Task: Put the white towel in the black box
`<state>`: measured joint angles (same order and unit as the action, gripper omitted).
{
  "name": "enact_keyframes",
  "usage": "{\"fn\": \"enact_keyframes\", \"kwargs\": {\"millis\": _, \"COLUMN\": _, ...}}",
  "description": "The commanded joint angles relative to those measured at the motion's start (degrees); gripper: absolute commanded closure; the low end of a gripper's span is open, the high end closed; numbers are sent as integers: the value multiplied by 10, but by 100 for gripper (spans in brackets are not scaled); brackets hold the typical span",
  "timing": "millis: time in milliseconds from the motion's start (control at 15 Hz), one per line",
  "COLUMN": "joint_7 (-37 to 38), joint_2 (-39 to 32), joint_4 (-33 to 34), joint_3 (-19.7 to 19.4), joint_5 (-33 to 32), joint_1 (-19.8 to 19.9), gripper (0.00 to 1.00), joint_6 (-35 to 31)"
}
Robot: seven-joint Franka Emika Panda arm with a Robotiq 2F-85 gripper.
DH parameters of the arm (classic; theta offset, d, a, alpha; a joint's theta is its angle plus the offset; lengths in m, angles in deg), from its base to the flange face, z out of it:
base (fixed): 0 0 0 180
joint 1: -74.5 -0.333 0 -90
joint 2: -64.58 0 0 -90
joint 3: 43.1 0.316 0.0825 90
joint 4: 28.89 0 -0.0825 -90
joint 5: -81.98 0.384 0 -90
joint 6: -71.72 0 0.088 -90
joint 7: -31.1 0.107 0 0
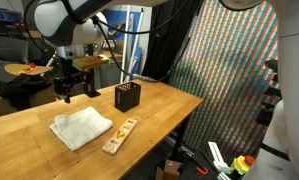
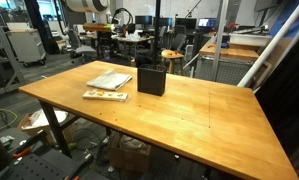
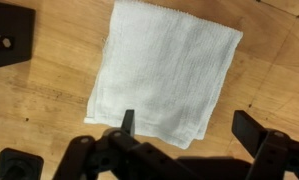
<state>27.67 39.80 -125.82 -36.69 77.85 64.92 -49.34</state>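
My gripper moves down and toward the black box (image 1: 127, 96) next, onto the towel's half nearest that box (image 1: 88, 121), since one open finger hangs over bare wood.
The white towel (image 3: 164, 65) lies folded flat on the wooden table; it shows in both exterior views (image 1: 81, 128) (image 2: 110, 80). The black box (image 1: 127, 96) stands upright on the table beside the towel, and it also shows in an exterior view (image 2: 152, 77). A black shape at the top left of the wrist view (image 3: 9, 42) looks like the box. My gripper (image 3: 189, 125) is open and empty. It hangs above the towel's near edge without touching it, one finger over the cloth and the other over bare wood. In an exterior view the gripper (image 1: 76, 88) is above the table behind the towel.
A flat wooden strip with orange marks (image 1: 120, 135) lies next to the towel near the table's front edge, also seen in an exterior view (image 2: 105, 96). The wooden table (image 2: 209, 110) stretches away past the box. Lab furniture and a patterned screen (image 1: 229, 80) surround it.
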Motion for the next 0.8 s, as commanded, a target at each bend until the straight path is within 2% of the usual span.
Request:
{"fn": "enact_keyframes", "kwargs": {"millis": 0, "joint_7": -40, "joint_2": -49, "joint_4": 28, "joint_3": 2, "joint_5": 4, "joint_1": 16, "gripper": 0, "joint_6": -16}}
{"fn": "enact_keyframes", "kwargs": {"millis": 733, "joint_7": -67, "joint_2": -170, "joint_4": 102, "joint_3": 2, "joint_5": 6, "joint_1": 30, "gripper": 0, "joint_6": -1}}
